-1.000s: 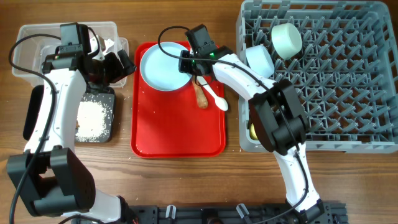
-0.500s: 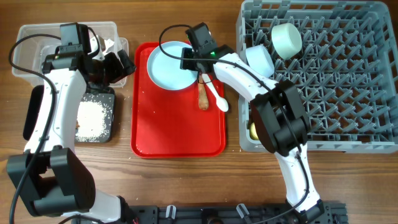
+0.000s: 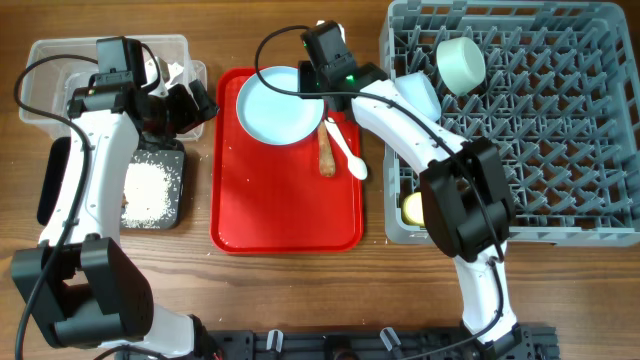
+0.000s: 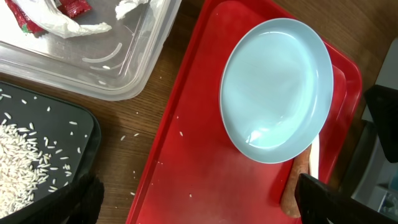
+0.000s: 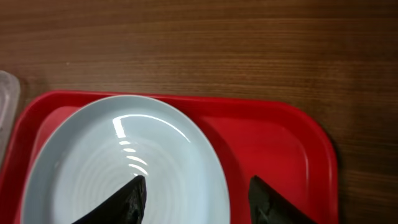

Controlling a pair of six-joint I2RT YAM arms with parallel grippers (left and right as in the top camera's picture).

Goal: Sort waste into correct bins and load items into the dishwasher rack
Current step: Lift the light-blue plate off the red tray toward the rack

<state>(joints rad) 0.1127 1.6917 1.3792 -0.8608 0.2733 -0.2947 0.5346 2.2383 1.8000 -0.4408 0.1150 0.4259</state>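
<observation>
My right gripper moves down to the pale blue-white plate's rim near the carrot-like stick (image 3: 326,152) next, then closes.
The pale blue-white plate (image 3: 275,108) lies at the far end of the red serving tray (image 3: 285,215). My right gripper (image 3: 316,80) is open over the plate's right rim; in the right wrist view the fingers (image 5: 202,205) straddle the rim of the plate (image 5: 118,162). The carrot-like stick (image 3: 326,152) and white spoon (image 3: 347,150) lie right of the plate. My left gripper (image 3: 198,105) is open and empty between the bins and the tray; its fingers (image 4: 199,205) show in the left wrist view. The wrapper (image 4: 56,15) lies in the clear tub (image 3: 60,60). Rice (image 3: 148,188) lies in the black tray (image 3: 177,212).
The grey dishwasher rack (image 3: 540,150) stands at the right and holds a pale green bowl (image 3: 460,62), a light blue bowl (image 3: 415,95) and a yellow cup (image 3: 412,208). A few loose rice grains (image 4: 140,134) lie on the wood and on the tray.
The plate has shifted a little right on the tray and the carrot stick has turned straighter. My right gripper has drawn back toward the tray's far edge. The left arm has not moved.
</observation>
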